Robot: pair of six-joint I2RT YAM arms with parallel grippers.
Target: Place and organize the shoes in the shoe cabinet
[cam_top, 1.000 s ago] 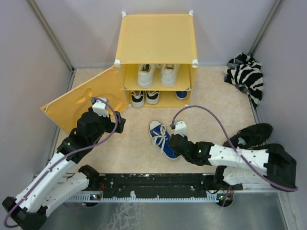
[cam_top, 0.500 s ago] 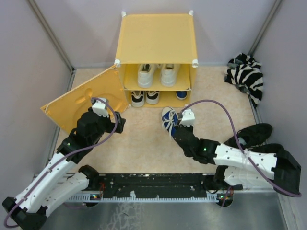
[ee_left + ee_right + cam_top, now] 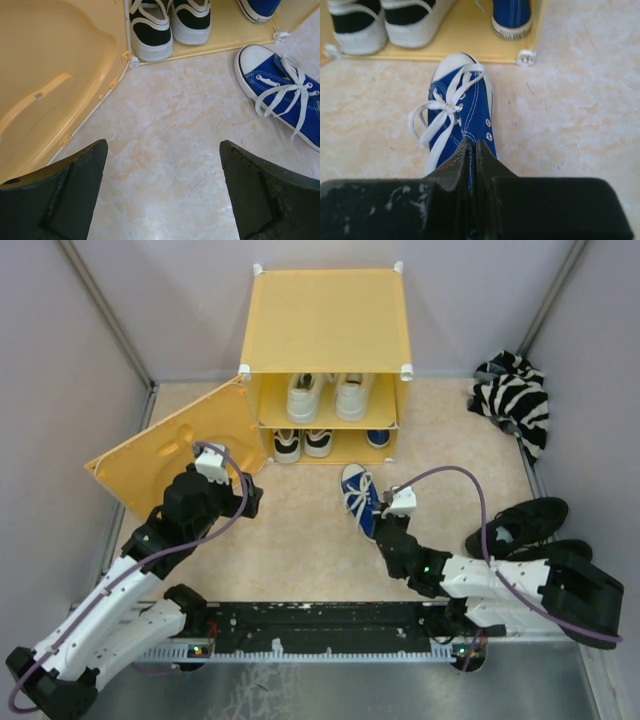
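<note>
My right gripper nudges the blue sneaker's heel end slightly outward and to the left in the overhead view next, then opens, as the sneaker lies slanted before the cabinet.
The yellow-orange shoe cabinet stands at the back, its front panel swung open to the left. The white pair sits on its upper shelf. The black-and-white pair and one blue sneaker sit below. The other blue sneaker lies on the floor just before the cabinet, toe toward it. My right gripper is shut on that sneaker's heel end. My left gripper is open and empty above bare floor, beside the open panel.
An all-black pair of shoes lies at the right beside my right arm. A black-and-white striped cloth lies in the back right corner. Grey walls close in the floor on three sides.
My right gripper has carried the blue sneaker from the middle of the floor toward the cabinet and turned its toe to face the opening. The left arm has not moved.
</note>
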